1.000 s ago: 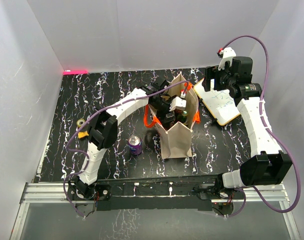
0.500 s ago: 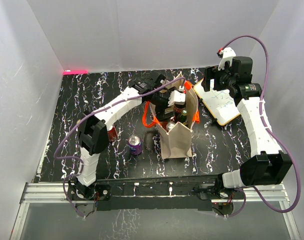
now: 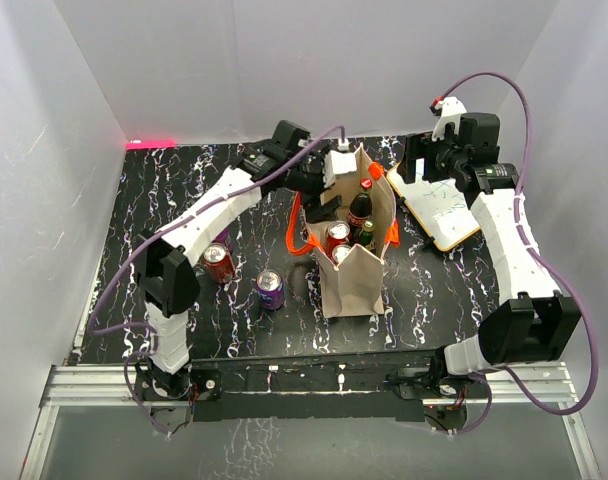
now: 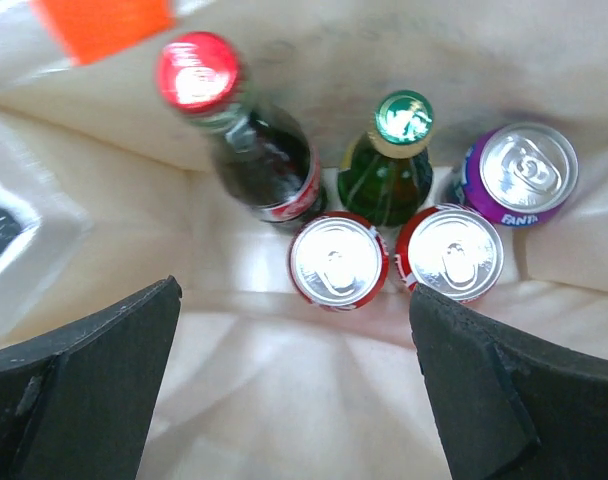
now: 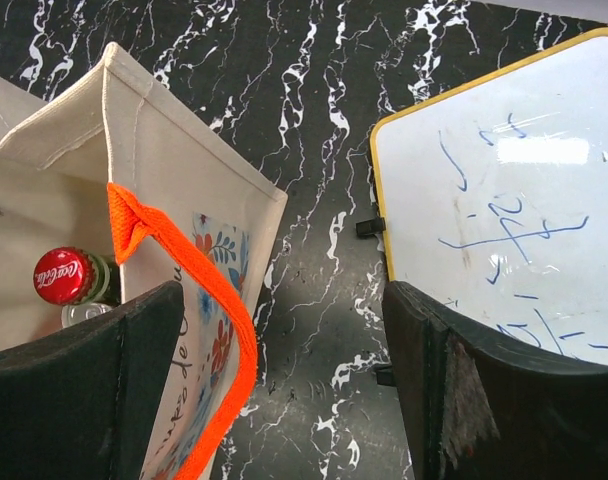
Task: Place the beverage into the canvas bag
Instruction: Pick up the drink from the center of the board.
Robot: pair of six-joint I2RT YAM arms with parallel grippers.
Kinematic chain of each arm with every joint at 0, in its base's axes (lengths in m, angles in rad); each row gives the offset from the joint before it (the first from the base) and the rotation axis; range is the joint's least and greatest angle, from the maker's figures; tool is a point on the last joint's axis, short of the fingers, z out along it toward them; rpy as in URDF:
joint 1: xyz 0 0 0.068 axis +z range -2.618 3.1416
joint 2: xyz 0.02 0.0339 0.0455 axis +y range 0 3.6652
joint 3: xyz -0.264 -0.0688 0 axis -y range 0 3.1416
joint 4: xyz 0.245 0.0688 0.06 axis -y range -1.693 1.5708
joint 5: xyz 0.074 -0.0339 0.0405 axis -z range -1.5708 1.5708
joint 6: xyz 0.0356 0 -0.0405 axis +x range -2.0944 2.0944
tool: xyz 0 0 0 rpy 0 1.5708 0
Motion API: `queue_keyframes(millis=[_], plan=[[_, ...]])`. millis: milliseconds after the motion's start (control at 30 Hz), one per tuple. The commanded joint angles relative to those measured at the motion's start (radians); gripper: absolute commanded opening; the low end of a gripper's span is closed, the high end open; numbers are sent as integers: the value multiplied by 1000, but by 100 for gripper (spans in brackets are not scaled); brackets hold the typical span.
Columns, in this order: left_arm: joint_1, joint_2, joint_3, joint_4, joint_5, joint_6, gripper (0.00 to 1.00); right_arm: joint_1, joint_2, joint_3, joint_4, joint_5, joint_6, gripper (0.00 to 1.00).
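Observation:
I should move my left gripper over the purple can next and lower it. The can is beyond the red can, below my left gripper and to its left in the top view, and it isn't in the bag yet.
The beige canvas bag (image 3: 356, 272) with orange handles (image 5: 189, 275) stands upright mid-table. Inside it, the left wrist view looks down on a red-capped cola bottle (image 4: 254, 140), a green bottle (image 4: 389, 165), a purple can (image 4: 524, 172) and two red cans (image 4: 334, 258). My left gripper (image 3: 324, 192) hovers above the bag's far-left rim, open and holding nothing (image 4: 294, 390). Beverage cans still stand on the table left of the bag: a red can (image 3: 218, 263) and two purple cans (image 3: 271, 290). My right gripper (image 3: 432, 170) hangs open beyond the bag's right side, over bare table (image 5: 284, 390).
A yellow-framed whiteboard (image 3: 439, 212) lies right of the bag, under the right arm. A small yellow and black object (image 3: 164, 250) sits near the table's left edge. White walls enclose the black marbled table (image 3: 154, 190) on three sides.
My left gripper has risen out of the bag and drawn back toward the far side, its arm stretching out. The red can on the table has come into view. The right arm barely moved.

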Motion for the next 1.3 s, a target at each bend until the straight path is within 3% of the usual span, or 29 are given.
queue_keyframes(millis=[0, 133, 367, 567, 933, 1267], plan=[[66, -146, -24, 156, -10, -230, 95, -5, 29, 62, 77, -35, 26, 84], [128, -211, -46, 254, -127, -408, 93, -3, 64, 101, 87, -63, 46, 84], [195, -313, -92, 246, -414, -467, 96, -3, 122, 163, 104, -55, 54, 84], [282, -407, -256, 199, -606, -511, 96, -3, 123, 169, 107, -47, 53, 84], [424, -538, -578, 91, -608, -637, 96, -3, 93, 113, 121, -37, 51, 84], [439, -530, -739, 121, -610, -652, 97, -3, 87, 105, 122, -35, 47, 84]])
